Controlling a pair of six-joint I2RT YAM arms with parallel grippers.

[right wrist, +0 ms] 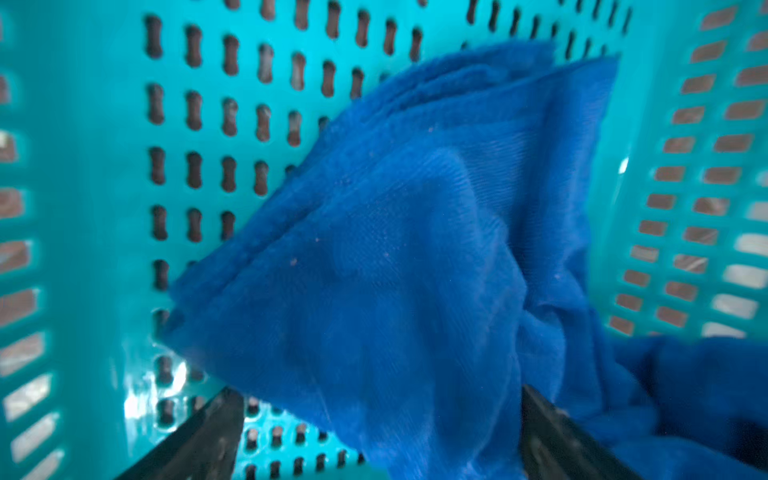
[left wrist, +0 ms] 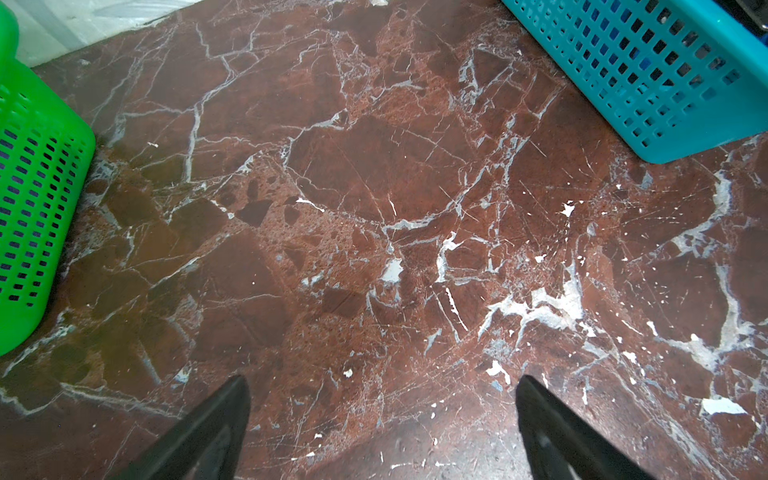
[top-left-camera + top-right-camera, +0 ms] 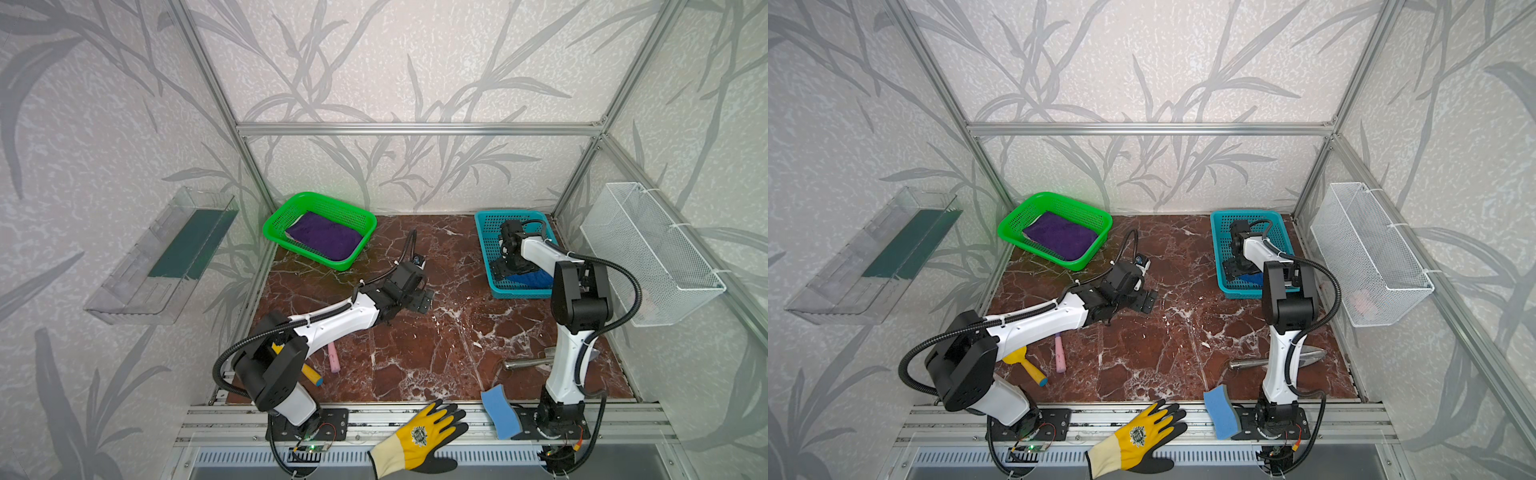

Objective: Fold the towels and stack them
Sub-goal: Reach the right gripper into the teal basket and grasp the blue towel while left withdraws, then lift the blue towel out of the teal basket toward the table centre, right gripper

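The robot's right gripper will next stay low in the teal basket and close its open fingers around the raised fold of the blue towel, as the fold lies between them.
A dark purple towel lies folded in the green basket, with a pale cloth edge showing under it. A royal blue towel lies crumpled in the teal basket. My right gripper reaches down into that basket. It is open, its jaws wide apart on either side of a raised fold of the blue towel. My left gripper hangs open and empty over bare marble between the two baskets.
At the table's front edge lie a yellow and black glove and a light blue sponge. A pink cylinder, a yellow-handled tool and a metal utensil lie on the marble. A white wire basket hangs on the right wall.
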